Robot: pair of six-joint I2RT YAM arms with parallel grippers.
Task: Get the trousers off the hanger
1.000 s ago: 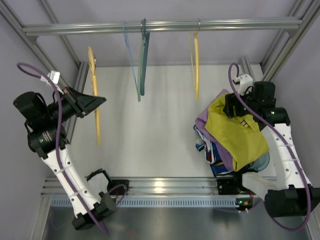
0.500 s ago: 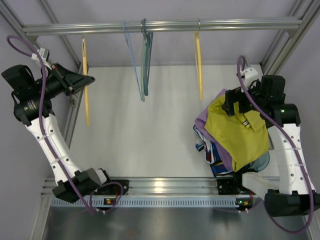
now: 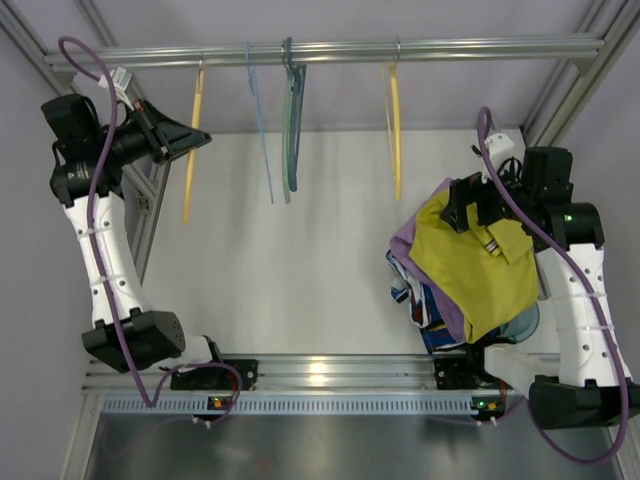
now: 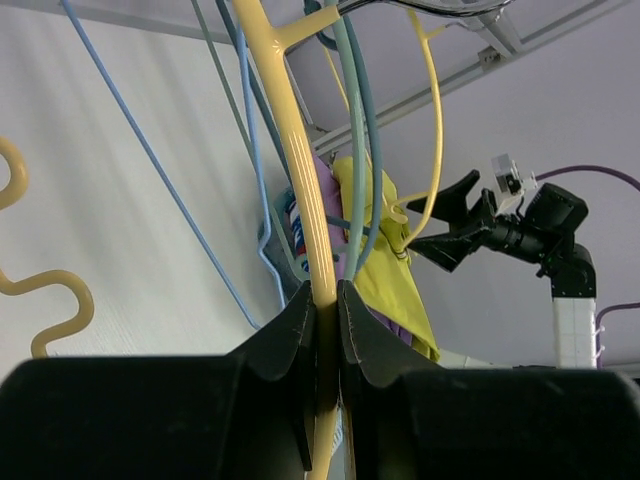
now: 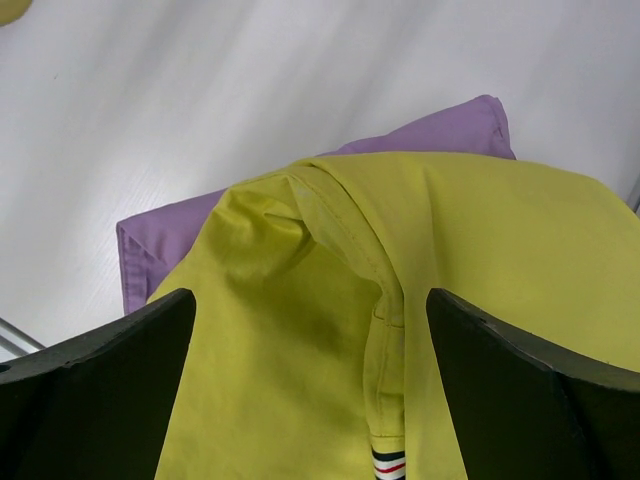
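Note:
The yellow hanger (image 3: 190, 170) already hangs bare of trousers, so the robot's left gripper should carry the hanger's pinched arm outward toward the bar (image 3: 198, 57) and let go of the hanger there.
The yellow hanger (image 3: 190, 170) hangs bare by the left end of the rail, its hook up at the bar. My left gripper (image 3: 203, 138) is shut on its arm. In the left wrist view the black jaws (image 4: 322, 300) pinch the yellow hanger (image 4: 290, 130). The mustard-yellow garment lies on a pile of clothes at the right. My right gripper (image 3: 478, 212) is open just above its far end. In the right wrist view its fingers (image 5: 100, 385) stand wide either side of the garment (image 5: 480, 260) and hold nothing.
A light blue hanger (image 3: 258, 130), a dark teal hanger (image 3: 290, 120) and another yellow hanger (image 3: 393, 130) hang from the rail (image 3: 480, 46). A purple garment (image 3: 405, 238) lies under the mustard-yellow one, over a blue patterned garment. Frame posts stand on both sides.
My left arm has carried the hanger up and back toward the rail. My right gripper has opened wide and risen slightly off the mustard-yellow garment, which stays on the pile.

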